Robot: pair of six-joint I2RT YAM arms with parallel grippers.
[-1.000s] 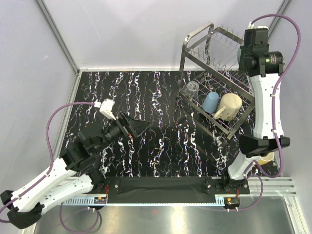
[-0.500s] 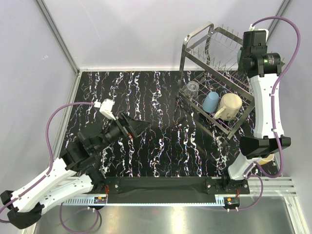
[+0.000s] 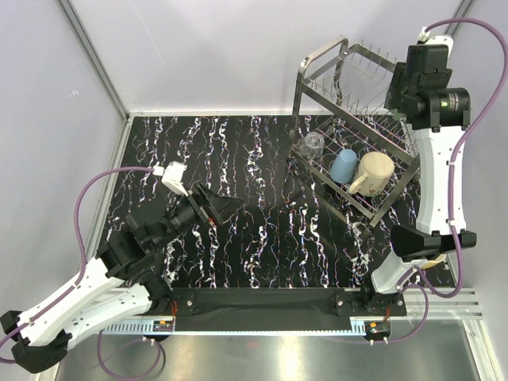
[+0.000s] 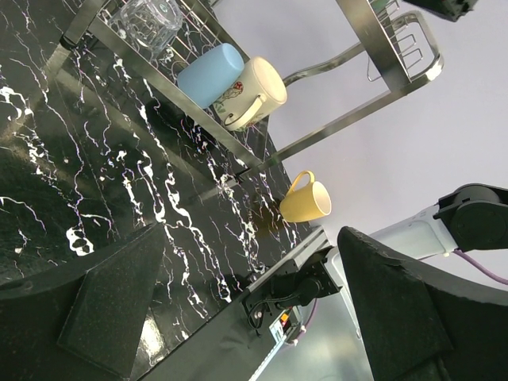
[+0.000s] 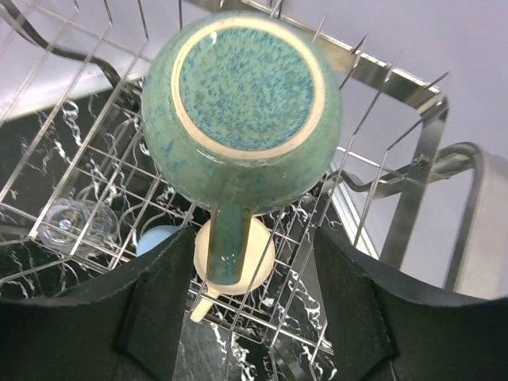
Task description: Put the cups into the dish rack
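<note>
My right gripper moves back and down onto the rim of the yellow mug [image 4: 305,198] beside the handle next, as that mug is the only cup off the rack.
The teal glazed mug [image 5: 250,83] rests upside down on the upper tier of the dish rack [image 5: 389,83], its handle [image 5: 228,230] pointing at the camera. My right gripper [image 5: 254,317] is open; its fingers stand wide either side of the handle without touching it. In the top view it [image 3: 406,83] hovers over the upper tier of the rack [image 3: 317,71] and hides the teal mug. The lower tier holds the clear glass tumbler [image 3: 312,144], light-blue cup [image 3: 344,165] and cream mug [image 3: 373,172]. The yellow mug [image 4: 305,198] stands on the table by the right arm's base. My left gripper [image 3: 222,208] is open and empty.
The black marbled table [image 3: 238,159] is walled in by grey panels on a metal frame [image 3: 95,59]. A black rail [image 3: 262,302] runs along the near edge. The right arm's elbow [image 3: 429,238] hangs over the yellow mug [image 3: 433,259].
My right wrist has drawn up, away from the upper tier. The left arm has not moved.
</note>
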